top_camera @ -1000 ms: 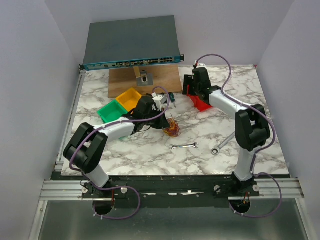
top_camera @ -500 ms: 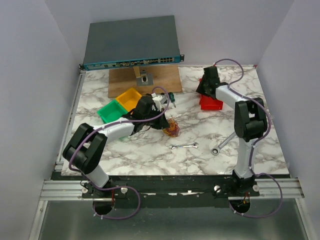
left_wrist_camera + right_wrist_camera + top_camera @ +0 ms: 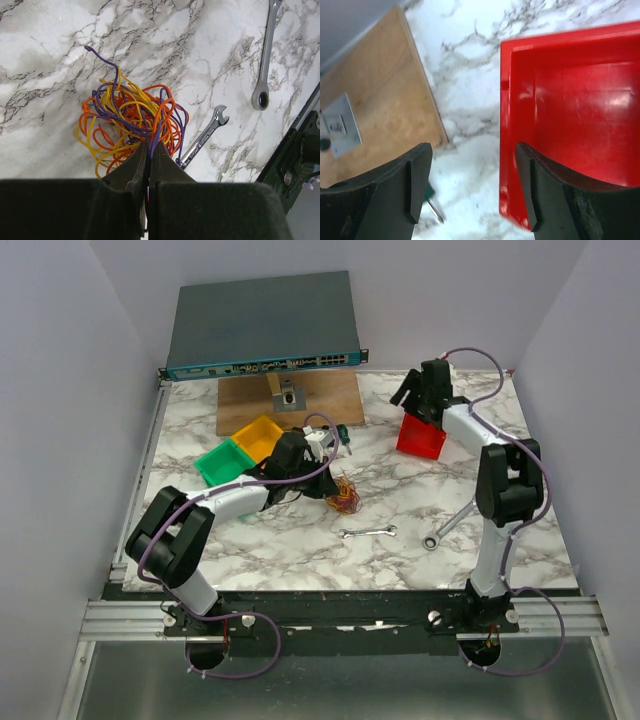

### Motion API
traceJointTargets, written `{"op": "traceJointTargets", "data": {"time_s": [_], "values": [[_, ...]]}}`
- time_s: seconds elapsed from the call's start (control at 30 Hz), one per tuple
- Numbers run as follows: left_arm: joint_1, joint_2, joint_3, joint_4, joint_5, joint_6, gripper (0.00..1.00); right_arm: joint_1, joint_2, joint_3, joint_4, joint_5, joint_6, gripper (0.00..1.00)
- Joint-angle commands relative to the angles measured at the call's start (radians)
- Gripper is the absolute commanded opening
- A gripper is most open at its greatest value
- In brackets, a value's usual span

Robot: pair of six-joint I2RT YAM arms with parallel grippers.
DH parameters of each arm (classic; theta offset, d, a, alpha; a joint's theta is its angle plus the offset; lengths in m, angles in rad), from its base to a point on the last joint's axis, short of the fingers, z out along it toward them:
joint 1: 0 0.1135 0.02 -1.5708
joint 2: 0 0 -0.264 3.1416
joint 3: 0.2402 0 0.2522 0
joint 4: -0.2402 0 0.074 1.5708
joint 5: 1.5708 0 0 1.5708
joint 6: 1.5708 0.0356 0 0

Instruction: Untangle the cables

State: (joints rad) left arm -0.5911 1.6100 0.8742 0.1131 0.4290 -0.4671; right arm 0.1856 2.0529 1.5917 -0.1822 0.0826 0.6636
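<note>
The left gripper pulls left in the top view toward the yellow bin (image 3: 260,438) next, then releases, as its purple piece of cable still runs into the tangle.
The cables (image 3: 131,117) are a tangled bunch of orange, yellow, red and purple wires on the marble table; they also show in the top view (image 3: 346,494). My left gripper (image 3: 148,146) is shut on a purple strand at the bunch's near edge; it also shows in the top view (image 3: 330,483). My right gripper (image 3: 472,170) is open and empty, above the marble just left of the red bin (image 3: 570,115). In the top view it (image 3: 418,390) sits at the far right, above the red bin's (image 3: 421,438) far edge.
A green bin (image 3: 224,462) and a yellow bin (image 3: 259,436) stand left of centre. A wooden board (image 3: 290,400) and a network switch (image 3: 262,325) lie at the back. A small wrench (image 3: 368,532), a ratchet wrench (image 3: 448,525) and a green-handled screwdriver (image 3: 343,434) lie on the marble.
My right arm has swung right and back, from left of the red bin to its far edge. The red bin has shifted right. My left gripper and the cables have stayed still.
</note>
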Motion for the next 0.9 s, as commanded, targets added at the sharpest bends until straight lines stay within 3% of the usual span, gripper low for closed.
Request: {"op": "traceJointTargets", "data": {"time_s": [0.0,0.17,0.33,0.57,0.87], "values": [[0.001,-0.035,-0.017,0.050,0.034,0.013,0.00,0.008,-0.151,-0.107,-0.013,-0.103,-0.138,0.75],[0.001,-0.032,-0.020,0.077,0.069,0.004,0.00,0.070,-0.373,-0.419,0.131,-0.336,-0.286,0.75],[0.001,-0.030,-0.018,0.071,0.070,0.008,0.00,0.167,-0.503,-0.703,0.373,-0.587,-0.277,0.74],[0.001,-0.023,-0.006,0.045,0.056,0.021,0.00,0.231,-0.506,-0.938,0.639,-0.611,-0.228,0.70],[0.001,0.035,0.050,-0.025,0.036,0.027,0.00,0.233,-0.385,-1.070,0.989,-0.758,-0.137,0.47]]}}
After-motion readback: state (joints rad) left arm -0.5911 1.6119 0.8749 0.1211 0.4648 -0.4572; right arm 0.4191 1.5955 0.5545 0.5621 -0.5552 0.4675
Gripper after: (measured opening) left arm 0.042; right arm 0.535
